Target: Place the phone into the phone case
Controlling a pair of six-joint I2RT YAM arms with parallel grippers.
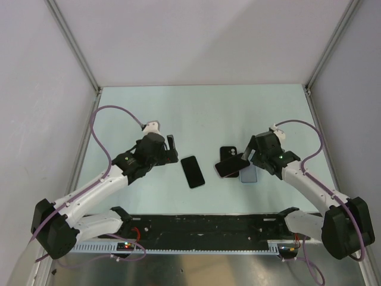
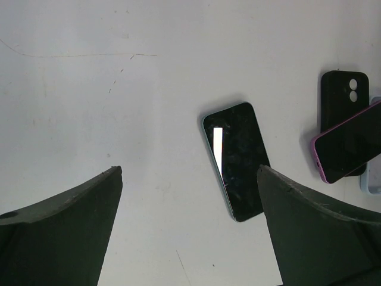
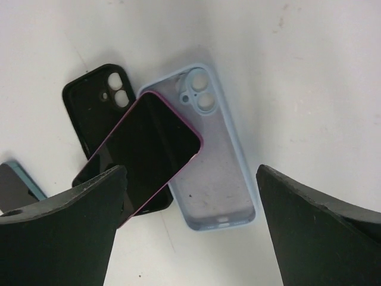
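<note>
Next, my right gripper lowers and closes on the light blue case's bare long rim [image 1: 256, 171] [image 3: 231, 131] below it, as the pink-rimmed phone overlaps the opposite side.
A dark-screened phone [image 1: 192, 171] with a teal edge lies flat and alone near the table's middle; in the left wrist view the phone [image 2: 236, 159] is just ahead of my right finger. My left gripper [image 1: 171, 150] [image 2: 189, 179] hovers open to its left, holding nothing. An empty light blue phone case [image 1: 249, 174] [image 3: 217, 173] lies open side up. A pink-rimmed phone [image 1: 231, 166] [image 3: 149, 154] rests slanted across it and across a black case [image 1: 226, 152] [image 3: 94, 110]. My right gripper [image 1: 244, 157] [image 3: 190, 173] hangs open above this pile, touching none of it.
Grey walls with metal posts [image 1: 71, 47] close in the pale table [image 1: 202, 113] on three sides. A black rail [image 1: 202, 227] with both arm bases runs along the near edge. The pink-rimmed phone [image 2: 348, 148] and black case [image 2: 340, 98] show at the left wrist view's right edge.
</note>
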